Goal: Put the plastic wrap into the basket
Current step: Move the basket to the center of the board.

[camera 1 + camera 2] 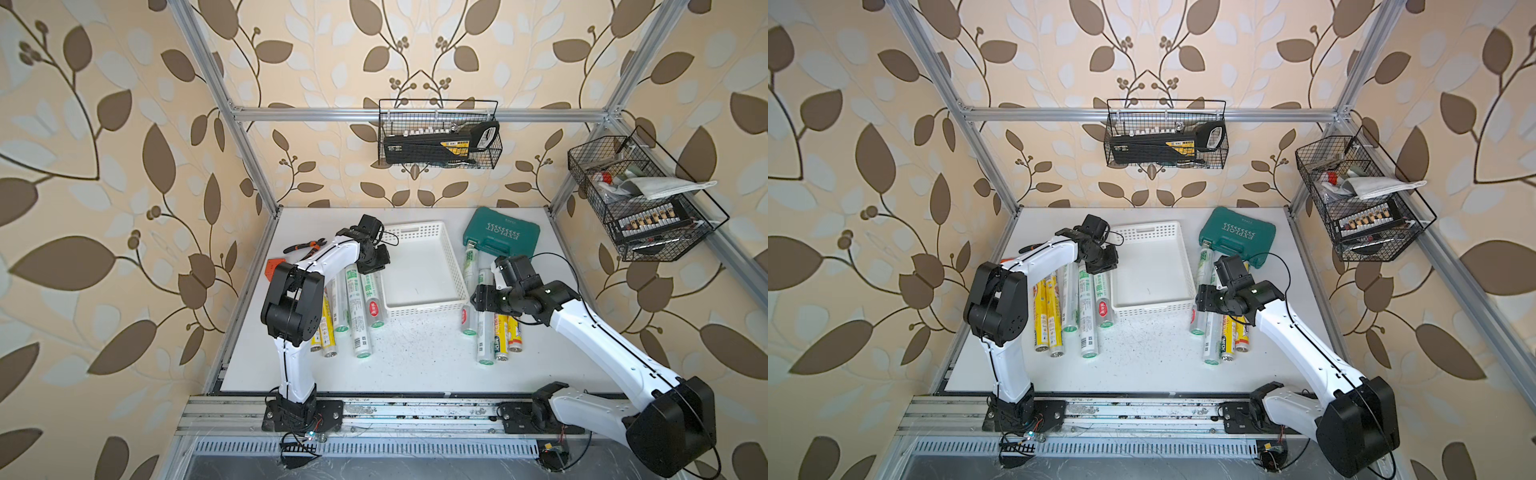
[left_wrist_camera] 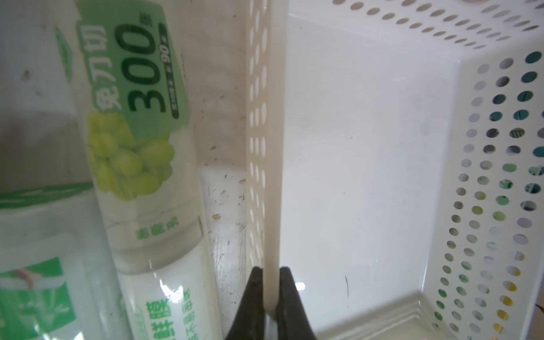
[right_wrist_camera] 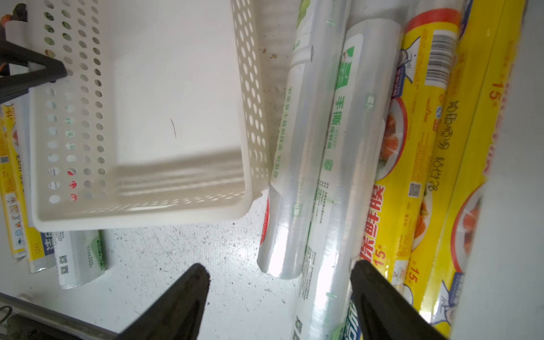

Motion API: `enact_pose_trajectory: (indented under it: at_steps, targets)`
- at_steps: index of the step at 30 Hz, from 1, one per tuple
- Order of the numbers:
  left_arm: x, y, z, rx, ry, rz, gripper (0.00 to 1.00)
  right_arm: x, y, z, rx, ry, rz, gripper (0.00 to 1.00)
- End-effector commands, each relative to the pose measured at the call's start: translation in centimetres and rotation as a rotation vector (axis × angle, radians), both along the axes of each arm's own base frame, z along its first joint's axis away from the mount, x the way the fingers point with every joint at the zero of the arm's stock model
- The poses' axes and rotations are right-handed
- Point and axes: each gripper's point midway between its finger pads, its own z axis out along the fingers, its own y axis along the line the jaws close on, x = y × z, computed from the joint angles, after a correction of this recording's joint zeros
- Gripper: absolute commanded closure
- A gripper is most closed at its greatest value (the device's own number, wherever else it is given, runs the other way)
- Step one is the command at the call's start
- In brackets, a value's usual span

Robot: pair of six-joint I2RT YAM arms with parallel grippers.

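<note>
The robot's left gripper needs to drag the basket back by the basket's side and then let go of it, because the bare tabletop between the roll groups lies back from that gripper.
The white lattice-sided basket (image 1: 424, 308) (image 1: 1152, 308) stands mid-table with nothing in it. Plastic wrap rolls lie in two groups: silver-green and yellow ones to its left (image 1: 359, 316) (image 1: 1088, 316), and more to its right (image 1: 484, 332) (image 1: 1212, 332). My left gripper (image 1: 376, 266) (image 2: 272, 275) is shut on the basket's left wall (image 2: 275, 147), beside a grape-labelled roll (image 2: 135, 147). My right gripper (image 1: 478, 299) (image 3: 279, 269) hangs open just above the right group. The ends of two silver rolls (image 3: 300, 176) lie between its fingers, and yellow rolls (image 3: 412, 147) lie beyond one finger.
A green tool case (image 1: 500, 232) sits behind the right group of rolls. Pliers (image 1: 305, 247) and an orange object (image 1: 274, 266) lie at the table's left edge. Black wire baskets hang on the back wall (image 1: 438, 137) and on the right wall (image 1: 640, 199).
</note>
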Motion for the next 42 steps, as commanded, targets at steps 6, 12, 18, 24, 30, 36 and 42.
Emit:
enact_pose_trajectory:
  at_steps: [6, 12, 18, 24, 30, 36, 42]
  targets:
    - [-4.1, -1.7, 2.0, -0.060, 0.003, -0.050, 0.93, 2.1, 0.1, -0.1, 0.023, 0.019, 0.003, 0.26]
    - [-6.2, -1.7, 1.6, -0.056, 0.015, -0.082, 0.93, 3.5, 0.1, -1.0, 0.019, 0.041, -0.003, 0.30]
    - [-7.3, -1.3, 1.6, -0.050, 0.012, -0.102, 0.94, 4.8, 0.0, -2.4, -0.011, 0.064, -0.007, 0.34]
    - [-8.0, -1.2, 1.2, -0.054, 0.016, -0.128, 0.94, 5.8, 0.2, -4.0, -0.022, 0.103, 0.002, 0.37]
    - [-8.4, -0.4, 0.6, -0.017, 0.009, -0.127, 0.94, 6.8, 0.7, -5.1, -0.024, 0.134, 0.006, 0.43]
    - [-8.3, 0.1, -0.2, 0.009, 0.014, -0.131, 0.88, 7.7, 0.4, -5.8, -0.054, 0.141, -0.006, 0.46]
    - [-8.1, -0.1, 0.4, 0.002, -0.002, -0.135, 0.68, 8.2, 0.3, -6.3, -0.072, 0.152, -0.004, 0.47]
